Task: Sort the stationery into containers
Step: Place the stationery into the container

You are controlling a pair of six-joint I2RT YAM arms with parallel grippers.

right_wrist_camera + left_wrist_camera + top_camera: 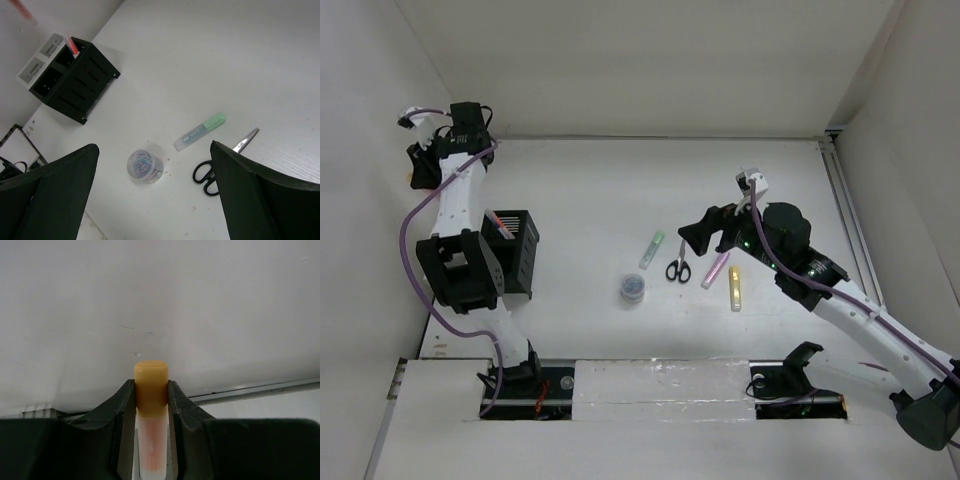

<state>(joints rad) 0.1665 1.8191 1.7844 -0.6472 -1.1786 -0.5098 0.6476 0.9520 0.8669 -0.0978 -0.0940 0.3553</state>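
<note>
The left gripper brings the orange highlighter (151, 377) down over the organiser's far section next, before opening, since the highlighter still hangs high above the open white mesh organiser (39, 58).
My left gripper (151, 390) is shut on an orange highlighter (151, 377) and holds it high at the far left, facing the wall (419, 166). The black slatted pen holder (517, 252) holds a red pen (501, 222). The white mesh organiser (39, 58) stands just to the left of it; in the top view my left arm hides it. My right gripper (696, 238) is open and empty above a green highlighter (652, 249), black-handled scissors (678, 266) and the round tub (632, 288). A pink highlighter (716, 268) and a yellow one (734, 288) lie to the right.
White walls close the table at the back and left. A metal rail (847, 215) runs along the right edge. The left arm's elbow (460, 270) hangs over the containers' left side.
</note>
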